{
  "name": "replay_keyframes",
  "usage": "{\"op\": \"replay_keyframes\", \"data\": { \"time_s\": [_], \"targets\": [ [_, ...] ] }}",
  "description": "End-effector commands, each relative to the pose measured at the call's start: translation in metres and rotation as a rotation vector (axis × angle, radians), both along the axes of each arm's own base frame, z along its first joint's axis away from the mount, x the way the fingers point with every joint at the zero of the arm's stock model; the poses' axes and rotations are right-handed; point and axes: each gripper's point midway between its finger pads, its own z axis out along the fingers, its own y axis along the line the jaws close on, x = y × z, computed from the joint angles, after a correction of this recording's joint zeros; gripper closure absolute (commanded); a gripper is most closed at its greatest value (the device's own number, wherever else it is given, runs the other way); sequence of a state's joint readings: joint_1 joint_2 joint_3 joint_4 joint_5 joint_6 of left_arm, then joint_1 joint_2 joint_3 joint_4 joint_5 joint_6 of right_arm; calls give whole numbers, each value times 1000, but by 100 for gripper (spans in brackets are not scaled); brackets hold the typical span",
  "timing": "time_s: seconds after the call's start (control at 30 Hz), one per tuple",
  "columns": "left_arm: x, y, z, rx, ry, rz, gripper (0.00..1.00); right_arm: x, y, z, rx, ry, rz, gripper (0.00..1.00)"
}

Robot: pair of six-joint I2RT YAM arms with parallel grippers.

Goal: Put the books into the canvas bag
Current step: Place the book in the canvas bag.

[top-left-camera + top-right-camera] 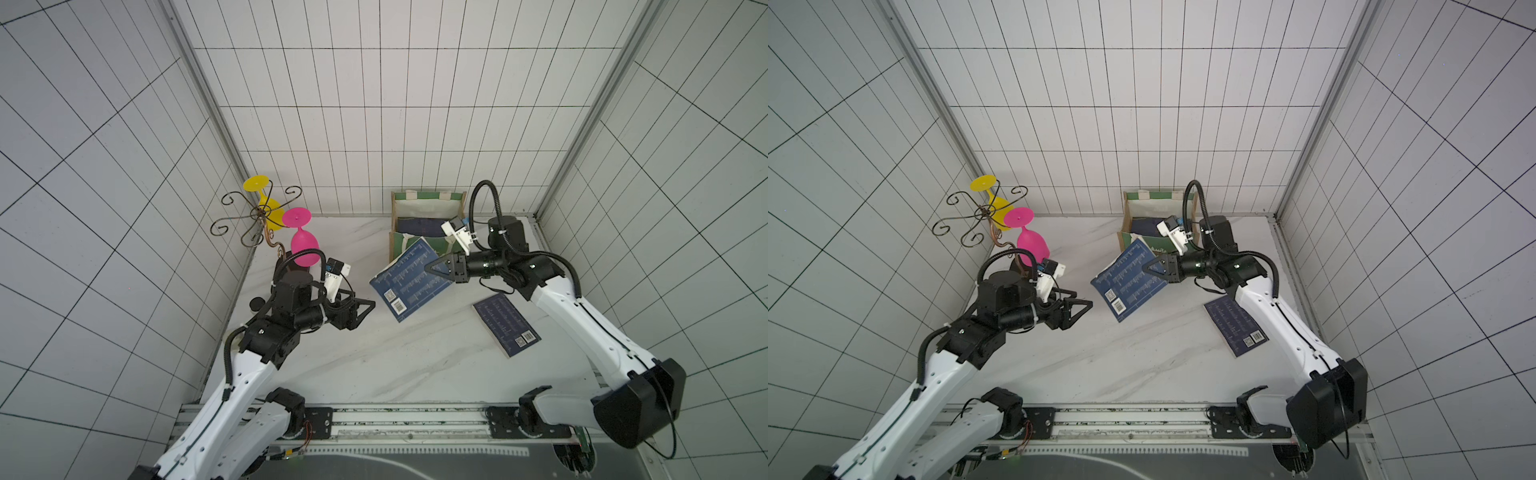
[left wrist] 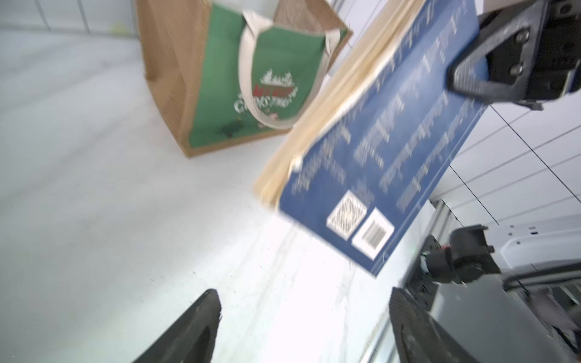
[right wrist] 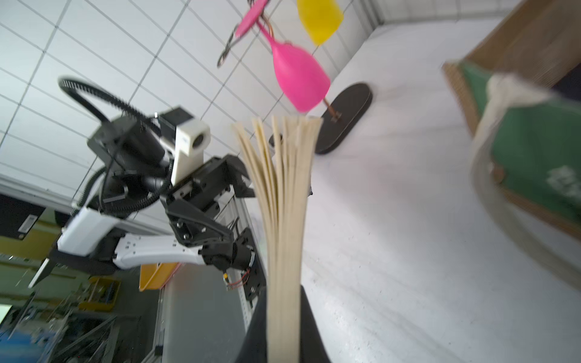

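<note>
The canvas bag's opening (image 1: 429,219) (image 3: 561,63) is outward of my right gripper. My right gripper should next carry the navy book outward over the bag's opening, lower it inside and release it.
My right gripper (image 1: 430,268) is shut on one edge of a navy blue book (image 1: 399,286), held tilted in the air just in front of the canvas bag (image 1: 428,205). In the right wrist view the book's cream pages (image 3: 286,204) fan out from between the jaws. The bag stands open at the back of the table, with dark blue books (image 1: 417,226) inside. A second navy book (image 1: 507,324) lies flat on the table under the right arm. My left gripper (image 1: 368,309) hangs open and empty to the left of the held book (image 2: 377,151), apart from it.
A scrolled wire glass rack (image 1: 259,216) stands in the back left corner, with a pink goblet (image 1: 303,245) and a yellow goblet (image 1: 266,199) hanging upside down from it. A metal rail (image 1: 395,419) runs along the table's front edge. Tiled walls close in three sides.
</note>
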State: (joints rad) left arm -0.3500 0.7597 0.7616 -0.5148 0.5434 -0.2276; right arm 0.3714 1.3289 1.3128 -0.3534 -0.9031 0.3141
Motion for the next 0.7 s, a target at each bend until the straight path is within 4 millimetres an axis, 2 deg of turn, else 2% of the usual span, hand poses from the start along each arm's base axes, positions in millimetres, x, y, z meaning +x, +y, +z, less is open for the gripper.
{"op": "replay_keyframes", "data": {
  "time_s": [0.0,0.1,0.17,0.2,0.3,0.4,0.5,0.67],
  "targets": [
    [11,16,10,-3,-89,116,12,39,-22,87,108,-173,-140,100],
    [9,16,11,-2,-94,110,11,78,-44,115,164,-201,-257,100],
    [9,14,8,-3,-82,100,11,103,-56,124,199,-194,-323,100],
    [8,14,8,-3,-83,95,7,116,-63,128,225,-194,-349,100],
    [6,13,9,-9,-90,90,6,152,-77,121,243,-154,-429,100],
    [5,15,12,-13,-105,99,5,181,-85,102,217,-119,-502,100],
    [5,16,12,-17,-107,104,5,207,-89,66,168,-40,-560,100],
    [4,18,14,-24,-118,121,5,224,-82,16,97,33,-598,100]
  ]
}}
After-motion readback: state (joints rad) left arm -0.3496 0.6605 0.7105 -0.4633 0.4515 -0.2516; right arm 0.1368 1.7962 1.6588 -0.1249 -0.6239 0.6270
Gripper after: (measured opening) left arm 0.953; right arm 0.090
